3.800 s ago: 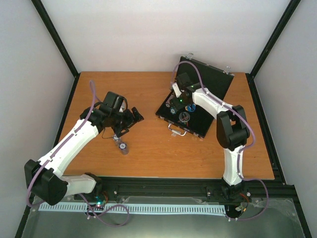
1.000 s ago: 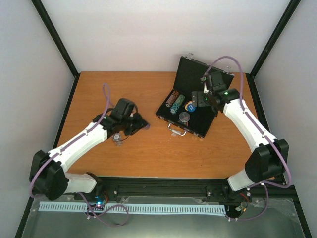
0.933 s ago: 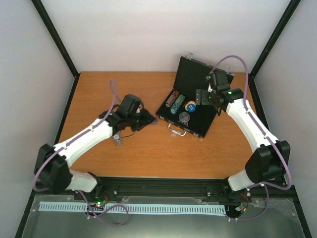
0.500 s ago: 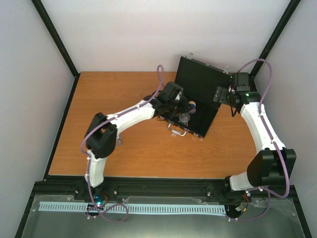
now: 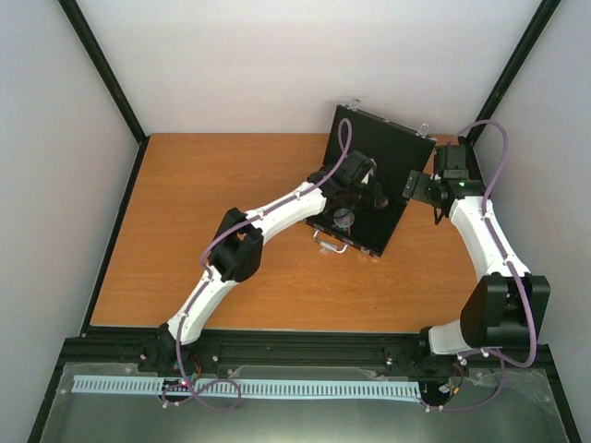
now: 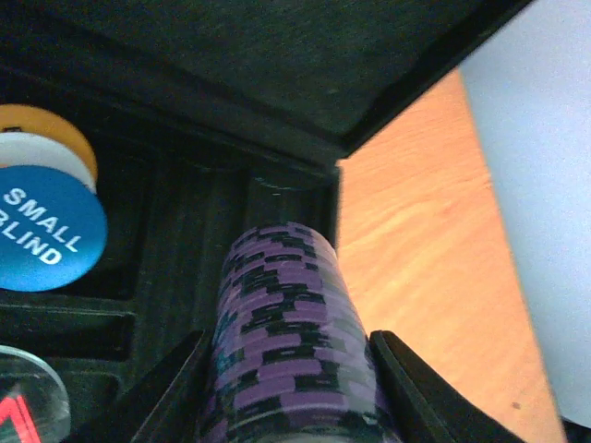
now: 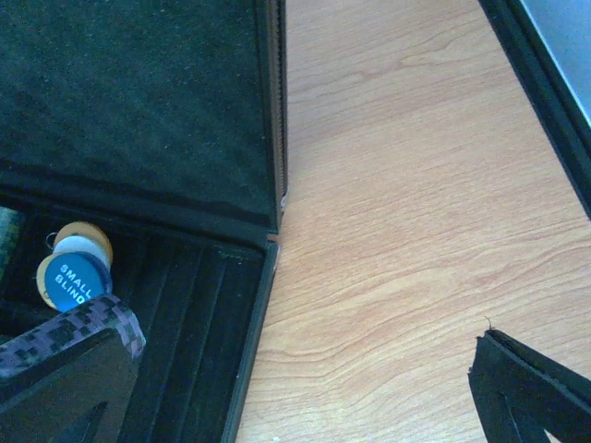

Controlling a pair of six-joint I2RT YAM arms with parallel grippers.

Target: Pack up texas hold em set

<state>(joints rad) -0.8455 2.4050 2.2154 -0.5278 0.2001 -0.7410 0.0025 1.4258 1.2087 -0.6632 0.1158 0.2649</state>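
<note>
I will next lower my left gripper into the long tray slot (image 6: 196, 231) beside the SMALL BLIND disc and let go of the chip stack, because that slot is bare.
The black case (image 5: 388, 152) lies open at the back right of the table, its lid (image 7: 138, 92) standing up. My left gripper (image 5: 367, 190) reaches over the case's tray (image 6: 175, 231) and is shut on a purple-and-black stack of poker chips (image 6: 286, 332), also seen as the chip stack (image 7: 78, 334) in the right wrist view. The blue round disc (image 6: 42, 242) marked SMALL BLIND rests in the tray on white and orange discs. A clear round token (image 5: 343, 219) lies near the silver handle (image 5: 331, 245). My right gripper (image 5: 414, 185) hangs open and empty beside the case's right edge.
Bare wooden table (image 7: 416, 212) lies right of the case, bounded by the black frame rail (image 7: 540, 74). The left arm (image 5: 277, 208) stretches diagonally across the middle of the table. White walls close in the back and sides.
My left arm has swung from the table's left side over to the case, carrying the purple chip stack. The right arm has drawn back from the tray to the case's right side.
</note>
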